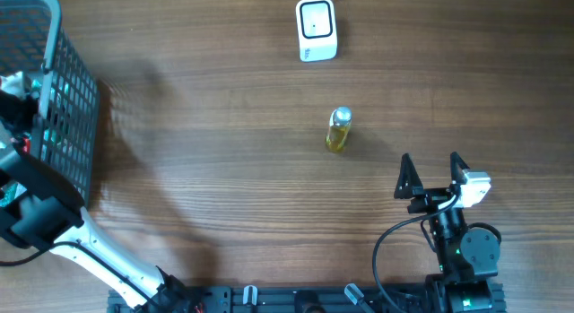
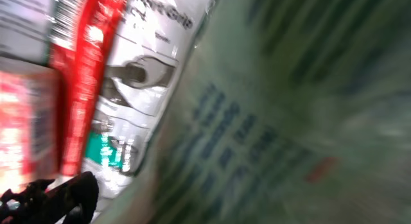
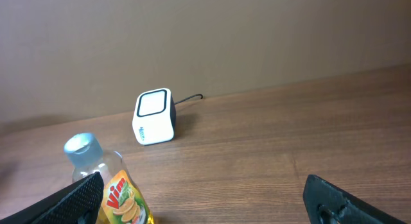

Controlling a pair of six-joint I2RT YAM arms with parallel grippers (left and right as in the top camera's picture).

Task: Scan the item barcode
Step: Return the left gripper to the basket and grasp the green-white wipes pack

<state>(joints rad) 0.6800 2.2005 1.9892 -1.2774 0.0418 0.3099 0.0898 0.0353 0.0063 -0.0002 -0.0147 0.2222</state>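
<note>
The pale green packet (image 2: pixel 257 137) is just below the open fingers of my left gripper. My left gripper will go down deeper into the basket and close on that packet next.
A small yellow Vim bottle (image 1: pixel 338 130) with a light blue cap stands upright mid-table. In the right wrist view the bottle (image 3: pixel 119 192) rises just beside my left-hand finger. My right gripper (image 1: pixel 430 162) is open and empty, short of the bottle and to its right. The white scanner (image 1: pixel 316 30) sits at the far edge, and the right wrist view has the scanner (image 3: pixel 154 116) ahead. My left gripper (image 2: pixel 205 211) is down in the basket (image 1: pixel 67 89), open, against blurred packets. One of its fingers (image 2: pixel 54 195) shows. A barcode is visible on the red packet.
The grey plastic basket stands at the table's left edge and holds a red packet (image 2: pixel 83 70) and a white packet (image 2: pixel 148 76). The scanner's cable (image 3: pixel 187 99) runs off behind it. A plain wall closes the far side.
</note>
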